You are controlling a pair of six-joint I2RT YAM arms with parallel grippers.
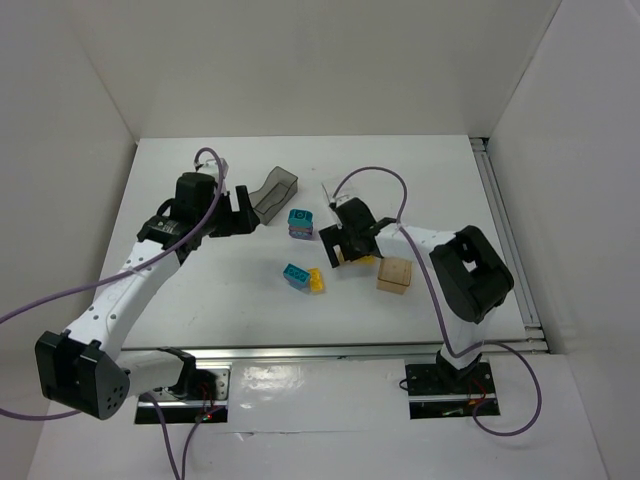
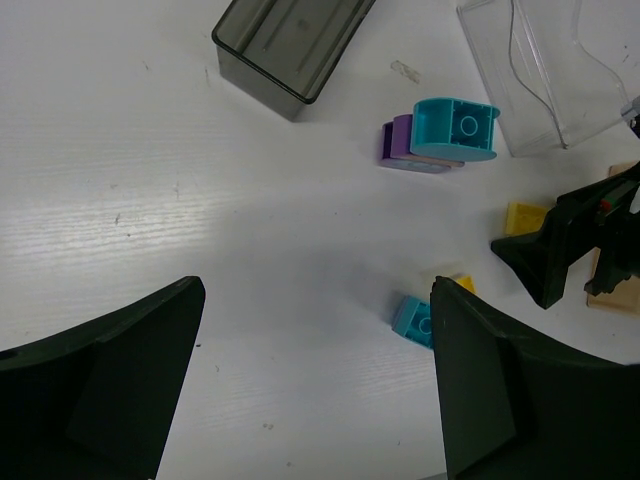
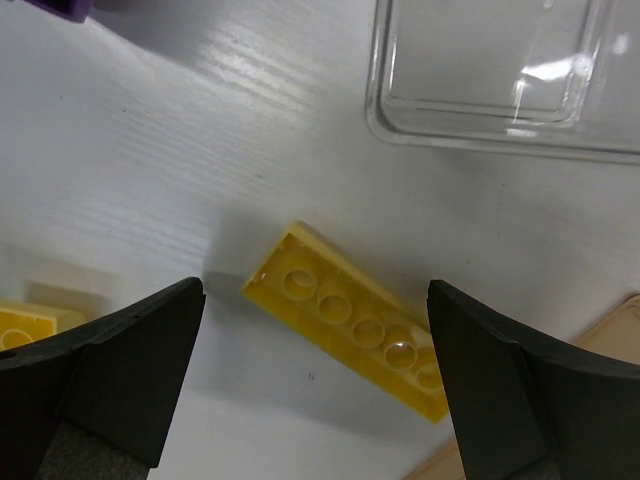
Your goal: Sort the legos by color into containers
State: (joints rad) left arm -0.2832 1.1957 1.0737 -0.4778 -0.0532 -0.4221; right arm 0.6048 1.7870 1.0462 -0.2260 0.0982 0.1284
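Observation:
Next, my right gripper stays low, then brings its open fingers together onto the long sides of the long yellow lego.
My right gripper is open, with a long yellow lego lying flat on the table between its fingers. The clear bin is just beyond it. In the top view the right gripper hovers left of the amber-tan bin. My left gripper is open and empty over bare table, near the smoky dark grey bin. A teal lego rests against a purple one. A small teal lego lies beside a yellow one.
A second yellow lego lies at the left edge of the right wrist view. White walls enclose the table on three sides. A metal rail runs along the right edge.

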